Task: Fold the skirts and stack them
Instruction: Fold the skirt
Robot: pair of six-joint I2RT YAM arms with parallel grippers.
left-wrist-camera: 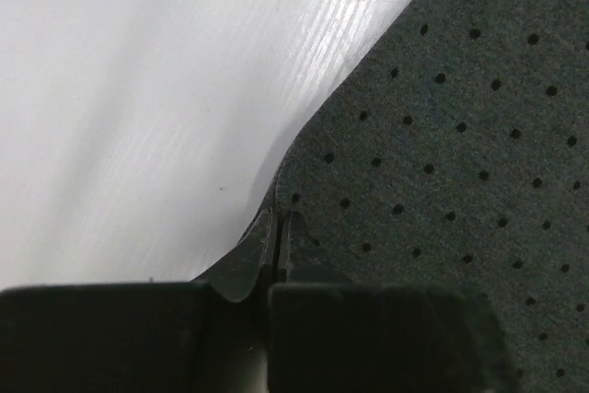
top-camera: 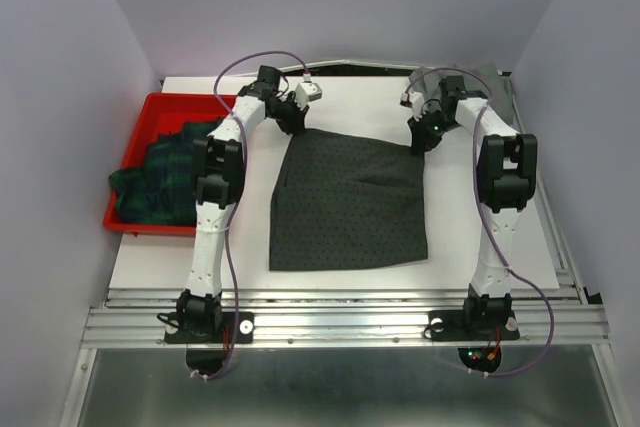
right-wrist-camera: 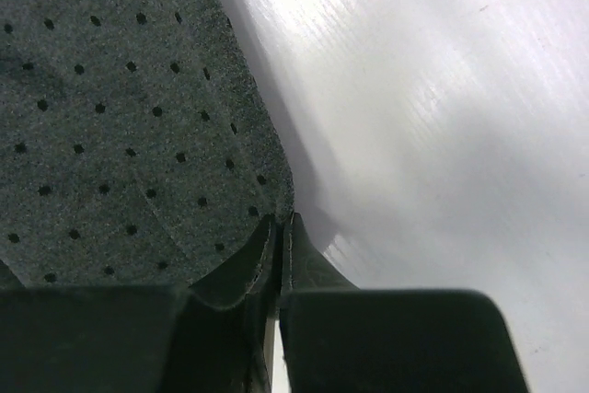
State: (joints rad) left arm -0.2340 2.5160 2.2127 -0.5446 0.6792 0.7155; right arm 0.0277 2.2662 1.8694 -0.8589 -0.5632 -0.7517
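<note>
The skirt lies spread flat with both far corners pinched, so the robot will raise its left gripper, bring it back and down onto the near tray-side corner [top-camera: 275, 264] and let go.
A dark charcoal skirt with fine dots [top-camera: 350, 202] lies spread flat in the middle of the white table. My left gripper [top-camera: 293, 125] is at its far left corner. In the left wrist view the fingertips [left-wrist-camera: 279, 227] are pressed together on the dotted skirt's edge [left-wrist-camera: 442, 117]. My right gripper [top-camera: 420, 139] is at the far right corner. The right wrist view shows its jaws [right-wrist-camera: 279, 232] shut on the corner of the skirt [right-wrist-camera: 120, 117]. A green-navy plaid skirt [top-camera: 160, 172] lies crumpled in the red tray.
The red tray [top-camera: 150, 105] sits at the table's left edge, beside the left arm. Some grey cloth [top-camera: 497, 80] shows at the far right corner, partly hidden behind the right arm. Purple walls close in both sides. A metal rail [top-camera: 340, 322] runs along the near edge.
</note>
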